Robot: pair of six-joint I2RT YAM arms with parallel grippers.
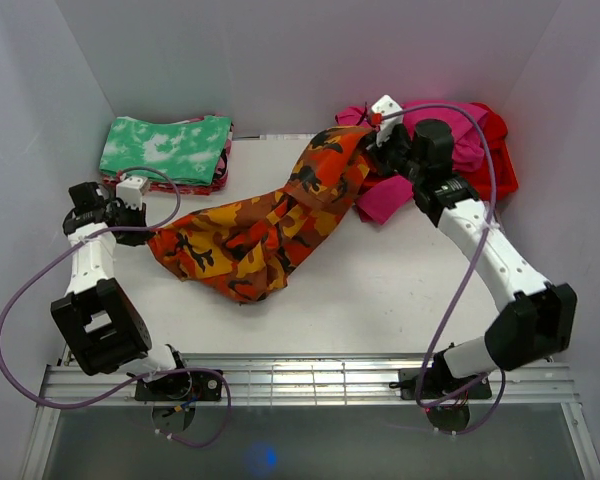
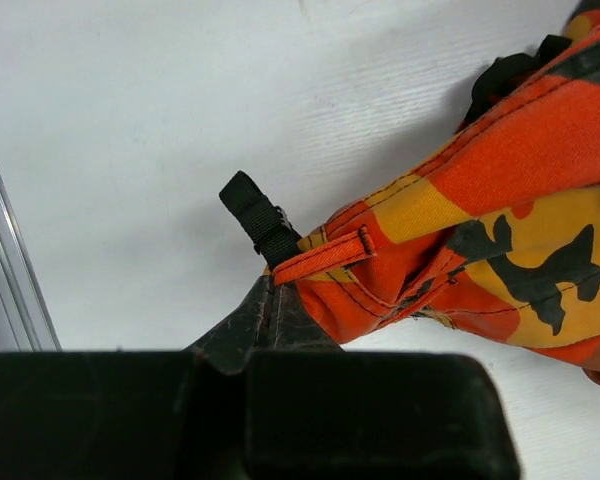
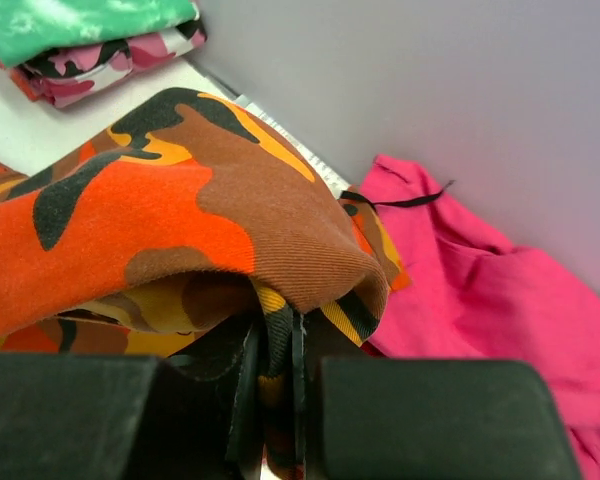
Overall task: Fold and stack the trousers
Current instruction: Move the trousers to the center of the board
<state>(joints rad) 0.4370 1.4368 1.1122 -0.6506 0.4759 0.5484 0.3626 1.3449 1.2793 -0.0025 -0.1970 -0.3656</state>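
My right gripper holds the trousers' end over the magenta garments, and next it should lower the end to the left in the top view, beside the edge of the garment heap, and release it.
The camouflage trousers point(image 1: 265, 220) in orange, yellow, brown and black stretch slantwise over the white table from lower left to upper right, sagging in the middle. My left gripper point(image 1: 145, 232) is shut on their left end; in the left wrist view the jaws pinch the cloth point(image 2: 380, 270) just below an orange belt loop and a black strap point(image 2: 258, 218). My right gripper point(image 1: 373, 135) is shut on their upper right end; in the right wrist view a fold of the trousers point(image 3: 180, 220) is clamped between the fingers point(image 3: 242, 390).
A folded green-and-white mottled cloth point(image 1: 167, 147) lies on a stack at the back left, also in the right wrist view point(image 3: 75, 25). Magenta and red garments point(image 1: 460, 150) are heaped at the back right by the wall. White walls enclose the table.
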